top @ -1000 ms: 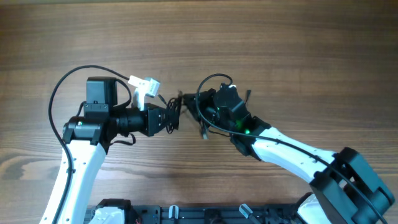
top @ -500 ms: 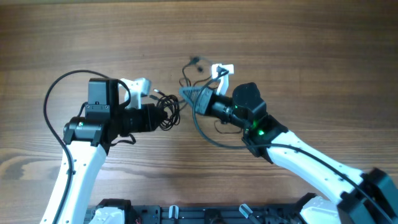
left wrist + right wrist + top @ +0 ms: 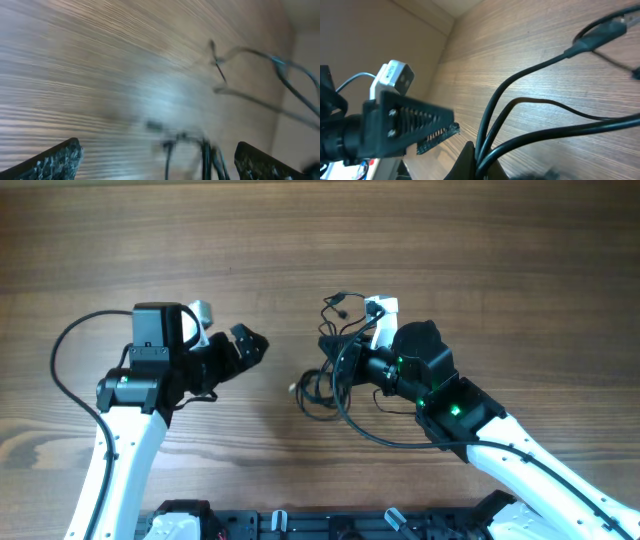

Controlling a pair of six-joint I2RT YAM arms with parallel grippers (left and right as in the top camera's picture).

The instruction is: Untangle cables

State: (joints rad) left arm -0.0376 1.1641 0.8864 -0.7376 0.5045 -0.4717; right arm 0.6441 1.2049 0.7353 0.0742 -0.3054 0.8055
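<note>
The robot's right gripper will next pull the few pieces of cable to the right in the overhead view and let them go over the tabletop, because they still crowd the coiled loops of cable.
The cables (image 3: 318,388) are thin black cords in a loose tangle hanging above the wooden table between the two arms, with one plug end (image 3: 341,300) sticking up toward the far side. My right gripper (image 3: 335,358) points left and is shut on the cables; in the right wrist view several strands (image 3: 530,102) run out from its closed jaws (image 3: 480,162). My left gripper (image 3: 253,345) stands open a short way left of the tangle and touches nothing. The left wrist view is blurred and shows its fingers wide apart (image 3: 157,162), with the cables (image 3: 205,150) ahead of them.
The thick black wire (image 3: 70,350) of the left arm loops out to the far left. A white camera mount (image 3: 380,310) sits on the right wrist. A black rack (image 3: 300,525) runs along the table's near edge.
My left gripper has opened, let go of the cables and drawn back to the left. The right gripper has kept hold of the cables, and the tangle has spread out below it.
</note>
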